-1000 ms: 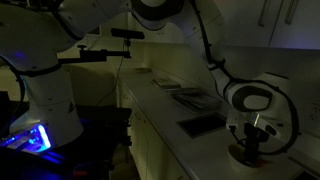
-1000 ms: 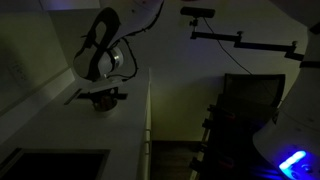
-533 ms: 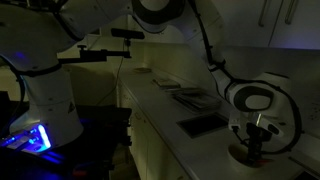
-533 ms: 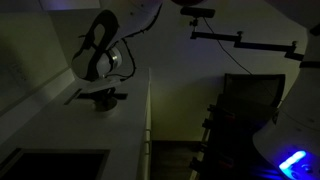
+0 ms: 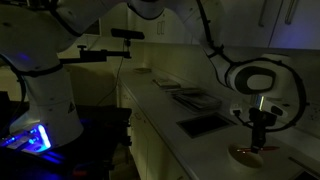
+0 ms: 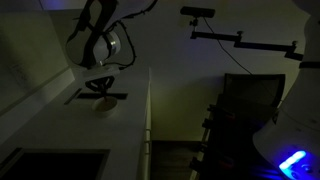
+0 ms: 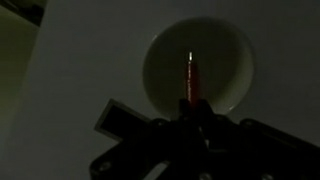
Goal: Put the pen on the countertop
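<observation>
I will move my gripper back off the bowl [image 5: 247, 154] and down next to let go of the pen, because the bare countertop [image 5: 203, 152] beside the dark inset is below it and back.
In the wrist view the thin reddish-brown pen [image 7: 190, 77] sticks out from between my fingers, and my gripper [image 7: 192, 104] is shut on its lower end. Below the pen sits the pale round bowl [image 7: 226, 55], empty inside. In an exterior view my gripper [image 5: 259, 127] hangs just above the bowl [image 5: 247, 154] on the pale countertop [image 5: 190, 150]. In an exterior view the gripper [image 6: 101, 86] hovers over the bowl [image 6: 106, 104] near the counter's far end; the pen is too small to make out there.
The room is dim. Dark flat stacks of papers [image 5: 190, 97] lie on the counter farther back and a dark rectangular inset [image 5: 203, 125] sits between them and the bowl. The dark inset [image 6: 50, 165] shows near the front in the exterior view where the bowl is near the counter's far end. The counter edge [image 6: 149, 120] drops to the floor; a chair [image 6: 245, 105] stands beyond.
The jaws have shut on the pen inside the bowl and the gripper has risen, lifting the pen out of the bowl.
</observation>
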Robot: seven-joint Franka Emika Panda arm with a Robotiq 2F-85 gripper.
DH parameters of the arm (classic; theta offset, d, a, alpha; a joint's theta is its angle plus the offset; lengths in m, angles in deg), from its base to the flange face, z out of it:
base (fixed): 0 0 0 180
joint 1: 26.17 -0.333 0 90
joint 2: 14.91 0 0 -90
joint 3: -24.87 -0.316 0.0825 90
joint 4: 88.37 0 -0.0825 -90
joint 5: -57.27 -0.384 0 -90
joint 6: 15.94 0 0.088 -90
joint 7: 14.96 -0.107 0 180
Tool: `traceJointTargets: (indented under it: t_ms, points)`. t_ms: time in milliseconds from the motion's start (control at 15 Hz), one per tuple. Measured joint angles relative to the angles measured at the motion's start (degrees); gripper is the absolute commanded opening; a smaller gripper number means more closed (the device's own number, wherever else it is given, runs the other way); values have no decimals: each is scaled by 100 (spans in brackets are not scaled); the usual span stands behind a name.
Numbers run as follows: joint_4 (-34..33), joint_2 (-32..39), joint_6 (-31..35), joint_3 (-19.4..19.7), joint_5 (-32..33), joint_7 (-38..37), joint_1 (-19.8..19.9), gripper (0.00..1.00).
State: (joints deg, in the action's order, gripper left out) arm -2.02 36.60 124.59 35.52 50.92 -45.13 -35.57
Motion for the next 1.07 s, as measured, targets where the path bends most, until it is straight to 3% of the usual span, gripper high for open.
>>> traceJointTargets:
  t_ms: [333,533,867,1067]
  points:
    - [864,-656,-620,-220,-594,-240,261,3]
    - [1591,-1019,-574,-438,-1149,-540,293,3]
    - [2749,-1294,700,-938,-2218,-856,208,3]
    - [3201,-1253,1607,-1058,-2563,-1514,-98,3]
